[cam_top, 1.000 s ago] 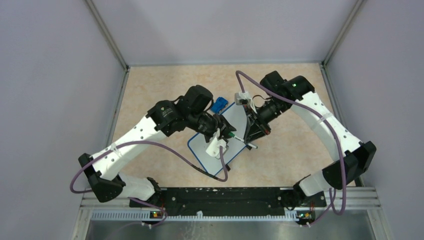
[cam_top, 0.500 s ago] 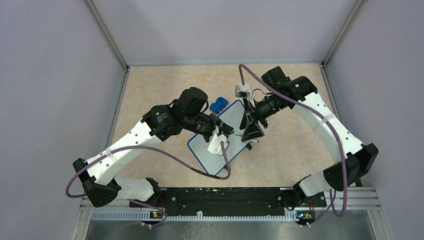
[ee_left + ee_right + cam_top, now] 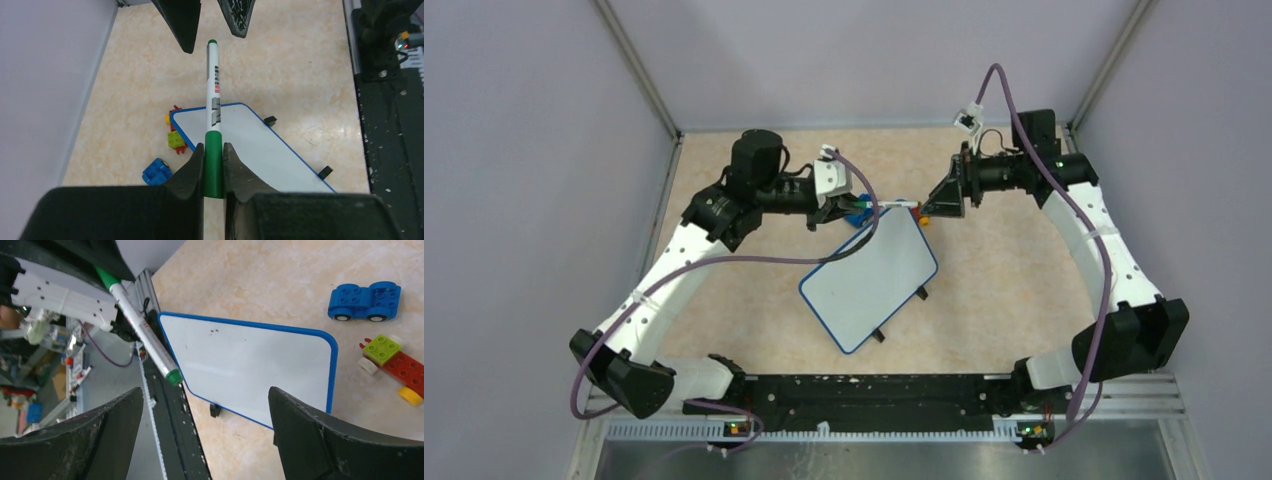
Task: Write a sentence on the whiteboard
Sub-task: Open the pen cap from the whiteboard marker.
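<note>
Next, my right gripper moves to the left in the top view, where the marker's white body (image 3: 904, 204) (image 3: 154, 347) sticks out uncovered, sets its fingers astride and closes.
The whiteboard (image 3: 869, 285) lies flat on the table, white with a blue rim and small black feet. Its face (image 3: 250, 360) shows only a couple of tiny dark specks; the sentence is not in view. My left gripper (image 3: 213, 147) is shut on the green cap end of a white marker (image 3: 213, 90), held in the air above the board's far corner. The marker's other end points between the fingers (image 3: 185, 20) of my right gripper (image 3: 206, 390), which is open and touches nothing. In the top view both grippers face each other across the marker (image 3: 894, 205).
A blue toy car (image 3: 157, 171) and a small toy of green, red and yellow bricks (image 3: 175, 137) lie beside the board's far edge. The black mounting rail (image 3: 390, 125) runs along the near side. Grey walls enclose the table.
Both arms rose from the board toward the back. The left gripper closed on the marker's cap end, and the right gripper opened, let go of the marker and drew back.
</note>
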`<state>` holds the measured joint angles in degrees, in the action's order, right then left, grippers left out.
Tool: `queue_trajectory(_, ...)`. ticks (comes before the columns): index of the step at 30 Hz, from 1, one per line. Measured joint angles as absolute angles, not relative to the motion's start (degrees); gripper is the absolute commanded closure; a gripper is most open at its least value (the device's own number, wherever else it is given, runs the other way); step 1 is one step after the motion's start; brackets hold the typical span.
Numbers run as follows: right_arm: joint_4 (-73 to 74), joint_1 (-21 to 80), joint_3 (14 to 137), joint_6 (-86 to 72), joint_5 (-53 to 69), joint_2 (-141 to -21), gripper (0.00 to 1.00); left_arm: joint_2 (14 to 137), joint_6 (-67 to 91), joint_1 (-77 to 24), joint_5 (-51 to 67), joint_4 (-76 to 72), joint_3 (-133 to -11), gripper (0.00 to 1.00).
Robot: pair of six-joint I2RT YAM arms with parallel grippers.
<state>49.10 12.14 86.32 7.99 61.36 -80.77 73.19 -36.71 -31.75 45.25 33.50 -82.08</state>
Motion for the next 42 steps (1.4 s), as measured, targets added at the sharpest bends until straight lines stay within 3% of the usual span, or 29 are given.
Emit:
queue_trajectory(13, 23.9, 11.7, 78.1, -16.1, 64.3, -79.7, 0.06, 80.6, -11.6, -24.8, 53.9, 31.7, -86.9, 1.0)
queue_trajectory(24, -7.9, 12.4, 70.1, -38.1, 73.6, -77.9, 0.23, 79.8, 3.3, -24.0, 64.1, 19.3, -79.5, 1.0)
queue_trajectory(32, -9.2, 16.2, 70.0, -39.2, 74.6, -78.1, 0.31, 79.8, 10.1, -23.7, 66.4, 13.0, -79.1, 1.0)
queue_trajectory(38, -7.4, 17.5, 70.0, -38.0, 73.6, -78.1, 0.45, 80.2, 12.6, -23.5, 66.3, 10.5, -79.1, 1.0)
queue_trajectory(42, -5.8, 18.3, 70.2, -37.1, 72.3, -78.1, 0.48, 80.8, 14.5, -23.5, 66.2, 9.3, -79.1, 1.0)
